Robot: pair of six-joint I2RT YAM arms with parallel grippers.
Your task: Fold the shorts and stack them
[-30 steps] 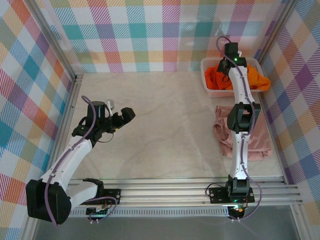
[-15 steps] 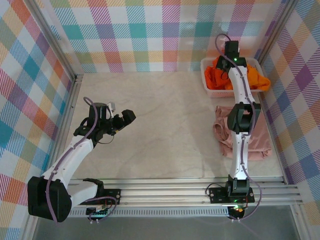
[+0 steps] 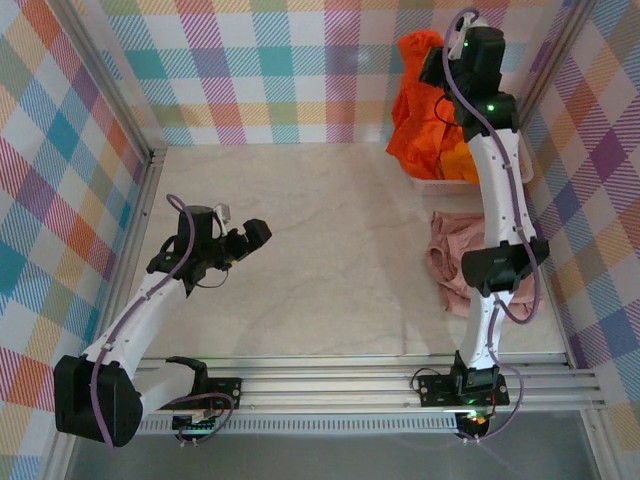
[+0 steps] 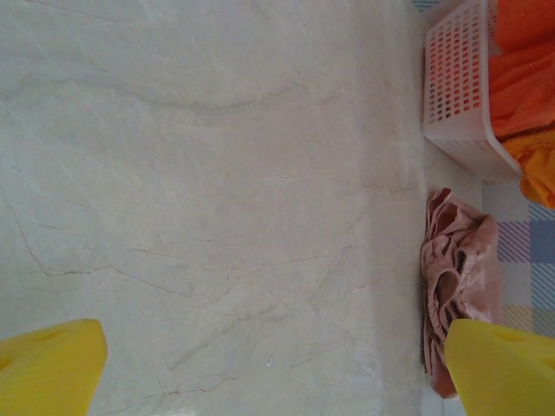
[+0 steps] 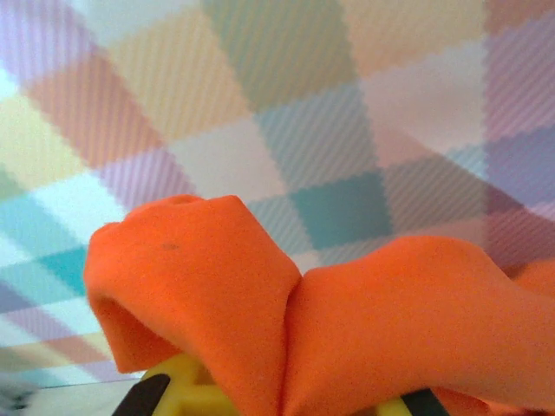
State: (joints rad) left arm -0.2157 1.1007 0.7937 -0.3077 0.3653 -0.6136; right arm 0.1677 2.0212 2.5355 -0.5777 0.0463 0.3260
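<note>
I will next carry the bright orange shorts [image 3: 418,112] off the basket with my right gripper, back and down onto the bare middle of the table, and release them there.
My right gripper [image 3: 437,72] is raised high above the basket and shut on the bright orange shorts [image 3: 418,112], which hang from it in front of the back wall. In the right wrist view the orange shorts [image 5: 286,321] bunch over my right gripper [image 5: 286,403] and hide its fingertips. The yellow-orange shorts [image 3: 463,161] lie in the white mesh basket [image 3: 436,184]. The pink shorts [image 3: 458,262] lie crumpled on the table under the right arm. My left gripper [image 3: 256,236] hovers open over the left of the table, its yellow fingers [image 4: 48,364] wide apart with nothing between them.
The left wrist view shows the basket [image 4: 455,87] at the upper right with orange cloth [image 4: 525,82] in it, and the pink shorts [image 4: 458,277] below it. Checked walls close in the table on three sides. A metal rail [image 3: 330,385] runs along the near edge.
My right gripper has shut on the bright orange shorts in the basket and lifted them high. The right arm now stretches upward. The left arm has hardly moved.
</note>
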